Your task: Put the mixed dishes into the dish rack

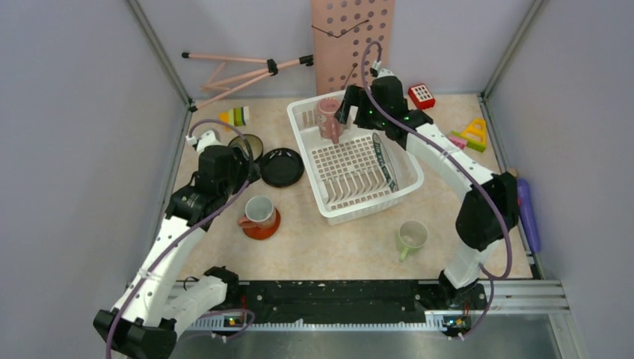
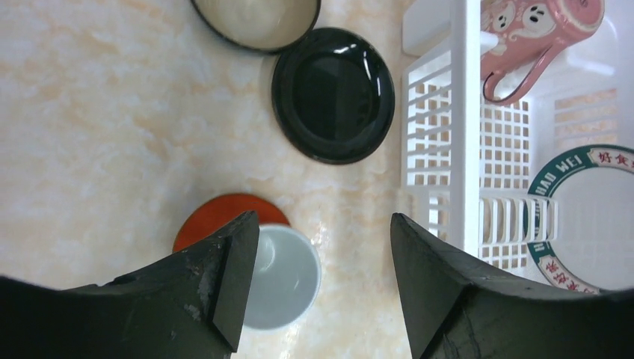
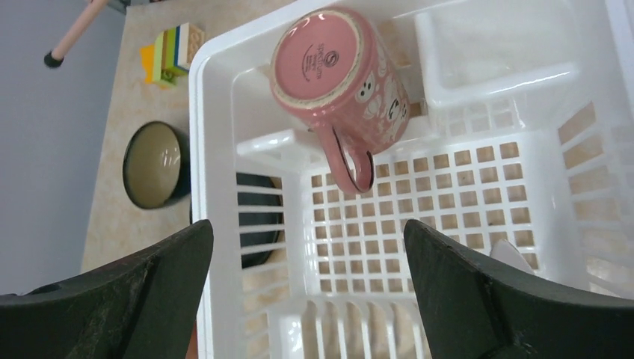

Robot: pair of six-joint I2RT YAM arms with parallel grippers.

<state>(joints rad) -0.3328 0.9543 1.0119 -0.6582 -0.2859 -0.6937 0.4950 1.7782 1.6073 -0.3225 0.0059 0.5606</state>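
Observation:
I will next bring my left gripper back and down onto the rim of the pink cup [image 2: 282, 275], as it stands opening up on its saucer [image 2: 213, 213], its side free from above.
The white dish rack [image 1: 351, 206] holds a pink mug [image 1: 329, 120], base up, in its far left corner, and a white plate with a lettered rim [image 1: 385, 161] standing in the prongs. My right gripper [image 1: 348, 105] is open and empty above the mug [image 3: 336, 67]. My left gripper [image 1: 243, 176] is open and empty above a pink cup on an orange-red saucer [image 2: 213, 213]. A black plate [image 2: 333, 93] and a bowl [image 2: 254, 22] lie left of the rack. A pale green mug [image 1: 411, 237] lies in front of it.
A pink holed pegboard [image 1: 351, 37] and a pink tripod [image 1: 239, 71] stand at the back wall. Toy blocks lie at the back left [image 1: 238, 116] and right [image 1: 471, 134], with a red block [image 1: 421, 96]. A purple bottle [image 1: 527, 213] lies at the right edge.

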